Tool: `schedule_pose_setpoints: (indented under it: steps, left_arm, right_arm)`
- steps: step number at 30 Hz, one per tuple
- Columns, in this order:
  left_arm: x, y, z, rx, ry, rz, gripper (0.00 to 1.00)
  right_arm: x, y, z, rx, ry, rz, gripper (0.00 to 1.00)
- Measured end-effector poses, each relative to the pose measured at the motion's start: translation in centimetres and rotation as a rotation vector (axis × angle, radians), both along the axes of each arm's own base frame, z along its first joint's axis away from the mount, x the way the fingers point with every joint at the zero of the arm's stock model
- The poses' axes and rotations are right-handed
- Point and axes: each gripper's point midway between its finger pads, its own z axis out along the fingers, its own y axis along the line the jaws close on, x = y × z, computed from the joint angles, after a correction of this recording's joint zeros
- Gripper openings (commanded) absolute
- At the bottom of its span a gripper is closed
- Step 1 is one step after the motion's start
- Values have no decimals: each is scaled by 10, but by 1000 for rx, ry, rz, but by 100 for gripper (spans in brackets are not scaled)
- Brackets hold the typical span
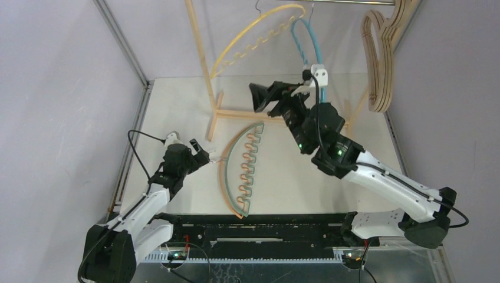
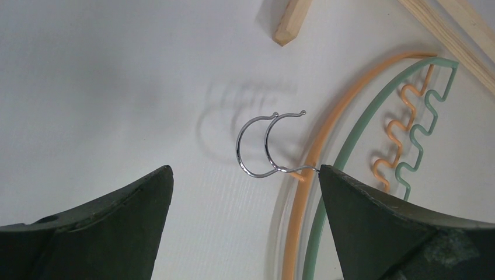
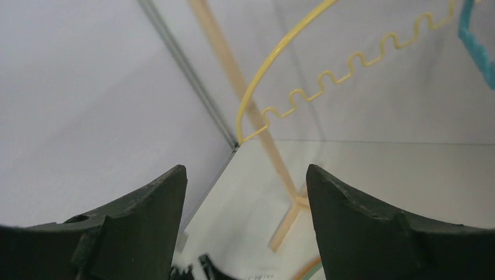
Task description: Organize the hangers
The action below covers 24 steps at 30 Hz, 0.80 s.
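I should move my right gripper back and down, tipping its fingers downward, onto the near half of the green arc, since that lies below it, toward my base.
An orange hanger and a green hanger lie stacked flat on the table, metal hooks pointing left. My left gripper is open, low over the table right at the hooks. In the left wrist view the orange arc and the green arc run past my right finger, whose tip meets the hook wire. A yellow hanger and a teal hanger hang on the rack bar. Pale wooden loop hangers hang at the right. My right gripper is open, empty, raised near the teal hanger.
The wooden A-frame rack stands at the back with its metal bar on top and its foot near the hooks. Its leg shows in the right wrist view behind the yellow hanger. Grey walls close both sides.
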Motion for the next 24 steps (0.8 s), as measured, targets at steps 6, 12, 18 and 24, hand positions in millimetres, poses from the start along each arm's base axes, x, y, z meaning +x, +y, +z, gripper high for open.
schedule_pose_setpoints:
  steps: [6, 12, 18, 24]
  left_arm:
    - [0, 0, -6, 5, 21, 0, 100]
    - [0, 0, -12, 9, 41, 0, 100]
    - [1, 0, -13, 8, 34, 1, 100]
    - [-1, 1, -16, 10, 34, 6, 100]
  right_arm:
    - [-53, 33, -18, -161, -6, 115, 81]
    - [-72, 75, -149, -441, 164, 225, 77]
    - [-91, 105, -295, -711, 399, 346, 76]
    - [-112, 131, -364, -751, 538, 456, 73]
